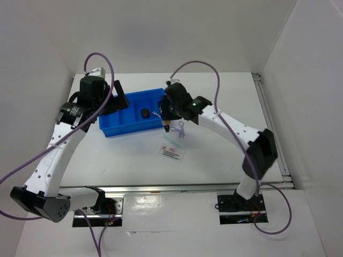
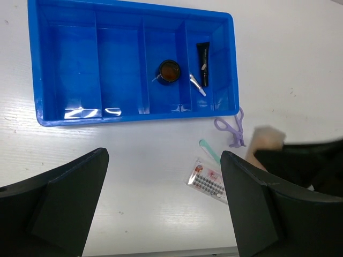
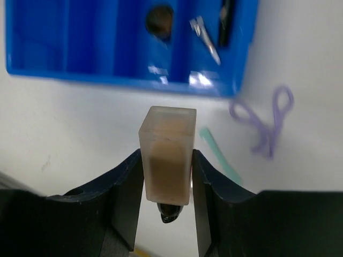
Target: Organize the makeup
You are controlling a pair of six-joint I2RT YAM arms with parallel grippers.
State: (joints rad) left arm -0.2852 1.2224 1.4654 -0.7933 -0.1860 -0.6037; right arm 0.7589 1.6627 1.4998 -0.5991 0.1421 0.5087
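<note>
I should carry the beige bottle outward and left in the top view with my right gripper, onto the far end of the jar's compartment, as it's empty there.
My right gripper is shut on the beige tube, black cap down, held above the table just in front of the blue tray's right end. The round dark jar lies in one tray compartment. The thin black stick and silvery clip lie in the rightmost one. The purple scissors and the white red-printed sachet lie on the table in front of the tray. My left gripper is open and empty, above the tray's left end.
A thin teal stick lies on the table between the purple scissors and the sachet. The tray's two left compartments hold nothing. White walls stand at the left, back and right of the table.
</note>
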